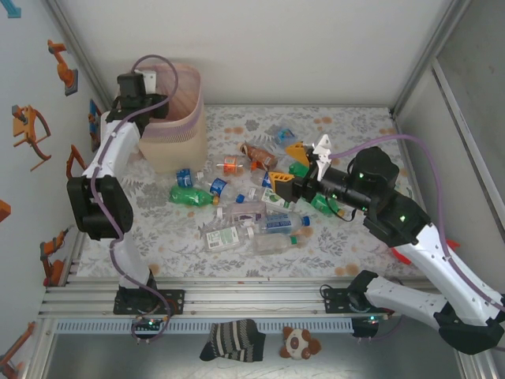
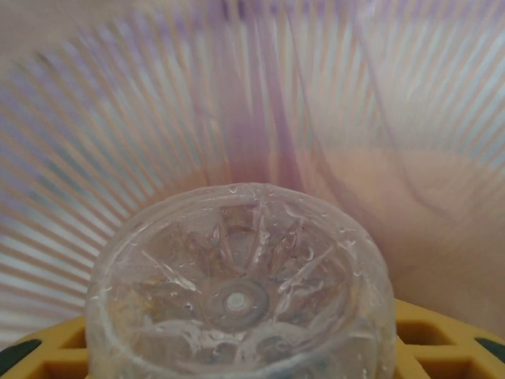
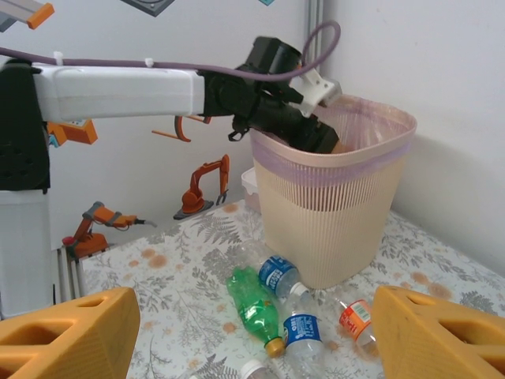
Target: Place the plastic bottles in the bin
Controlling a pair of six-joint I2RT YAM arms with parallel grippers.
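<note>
Before releasing the clear bottle, I should lower my left gripper deeper into the bin's pink liner, as the clear bottle is already inside the bin's rim.
The beige bin [image 1: 175, 118] with its pink liner [image 2: 237, 103] stands at the back left. My left gripper [image 2: 241, 347] reaches over the rim into the bin [image 3: 335, 213], shut on a clear plastic bottle [image 2: 237, 284] seen base-on between its yellow fingers [image 2: 442, 332]. Several crushed bottles [image 1: 252, 225] lie mid-table, among them a green one [image 3: 254, 304], a blue-labelled one [image 3: 276, 272] and an orange-labelled one [image 3: 357, 318]. My right gripper [image 1: 289, 167] hovers over the pile's right side. Its orange fingers [image 3: 71, 335] are spread wide, with nothing between them.
A small white box [image 3: 248, 181] sits to the left of the bin against the left wall. Enclosure walls close in the left, back and right sides. A striped sock [image 1: 233, 339] and a plush toy [image 1: 300, 342] lie below the table's front rail.
</note>
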